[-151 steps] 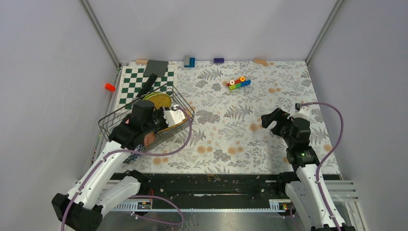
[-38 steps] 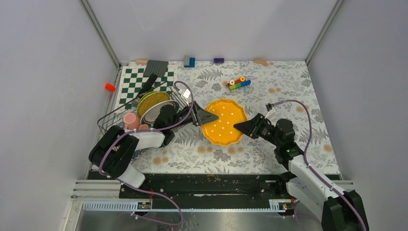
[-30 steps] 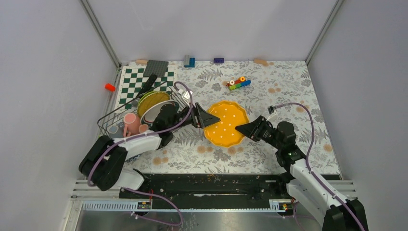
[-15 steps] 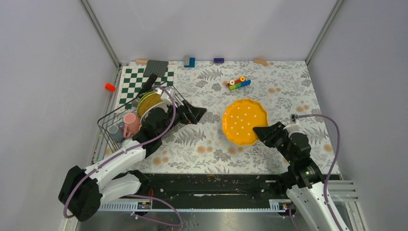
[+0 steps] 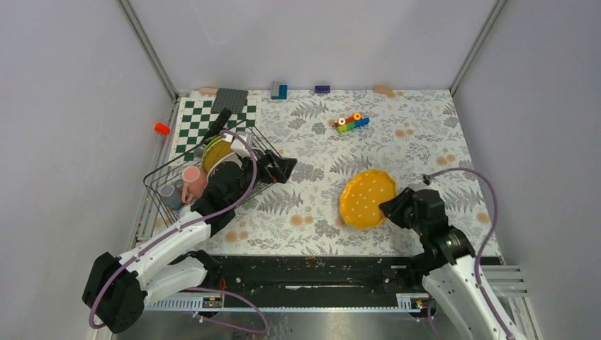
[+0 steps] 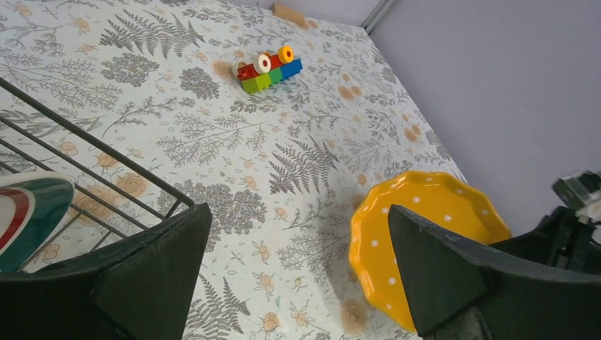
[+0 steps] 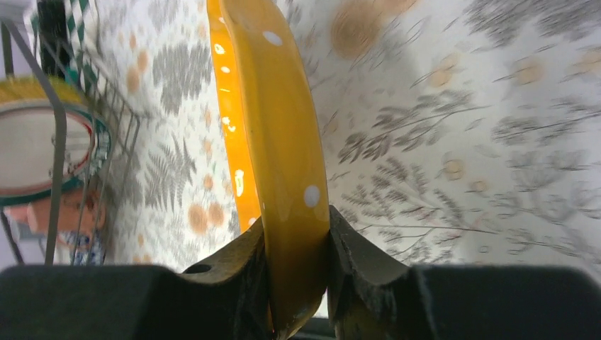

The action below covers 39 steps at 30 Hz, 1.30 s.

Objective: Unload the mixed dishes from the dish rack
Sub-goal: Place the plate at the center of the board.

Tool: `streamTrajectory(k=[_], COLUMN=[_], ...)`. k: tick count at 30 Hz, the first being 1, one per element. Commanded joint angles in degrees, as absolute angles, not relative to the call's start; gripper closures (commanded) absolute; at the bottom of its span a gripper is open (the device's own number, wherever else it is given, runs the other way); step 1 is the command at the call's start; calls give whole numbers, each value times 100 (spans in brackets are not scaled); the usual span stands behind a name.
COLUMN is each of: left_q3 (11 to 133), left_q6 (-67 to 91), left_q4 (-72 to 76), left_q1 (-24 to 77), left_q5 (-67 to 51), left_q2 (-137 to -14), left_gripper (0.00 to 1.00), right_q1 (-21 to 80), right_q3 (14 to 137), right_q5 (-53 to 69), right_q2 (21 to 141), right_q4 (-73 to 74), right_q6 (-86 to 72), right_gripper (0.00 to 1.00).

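Note:
Bare cloth beside the rack is below my right gripper, to its left in the top view. My right gripper should move across and down next to release the plate there.
A yellow plate with white dots hangs tilted over the floral cloth at the right, and my right gripper is shut on its near rim. In the right wrist view the yellow plate stands edge-on between the two pads of the right gripper. My left gripper is open and holds nothing, just right of the black wire dish rack. The rack holds a pink cup, a white plate with a green-and-red rim and a lime-green plate. In the left wrist view the left gripper frames bare cloth, with the yellow plate beyond it.
A green-and-white chequered board lies behind the rack, with a grey baseplate on it. Coloured toy bricks sit at mid-back, and more bricks line the far edge. A red piece lies off the table at the left.
My right gripper has carried the yellow plate to the right and nearer the front edge. My left gripper, now open, has drawn back from the plate to the rack.

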State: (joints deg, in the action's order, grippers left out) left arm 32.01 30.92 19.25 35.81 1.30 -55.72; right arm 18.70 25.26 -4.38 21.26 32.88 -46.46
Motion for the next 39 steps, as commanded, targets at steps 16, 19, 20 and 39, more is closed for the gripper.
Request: streamTrajectory(k=[16,19,20,39], left_q3=[3023,3046,3054,3112], left_q6=[2722,2742,2742,2861], left_q4=[2215,2198,2183,1932], left_q1=[3601,3604,3604,3602], left_q5=[201,228,233,662], left_q2=[-5298,-5346,-5364,-5351], left_gripper=[1,1,1,1], right_q1=[2369,2610,2698,3850], right_q3=[1928,1916,1938,2992], right_q5=[3769,3589,3507,3130], right_q2=[5892,6328,6482,9703], right_q4=[-2449,-2908,-2991,-4823], right_q6=[-5421,-5486,-5478,-6085], right_gripper=[100,100,100,85])
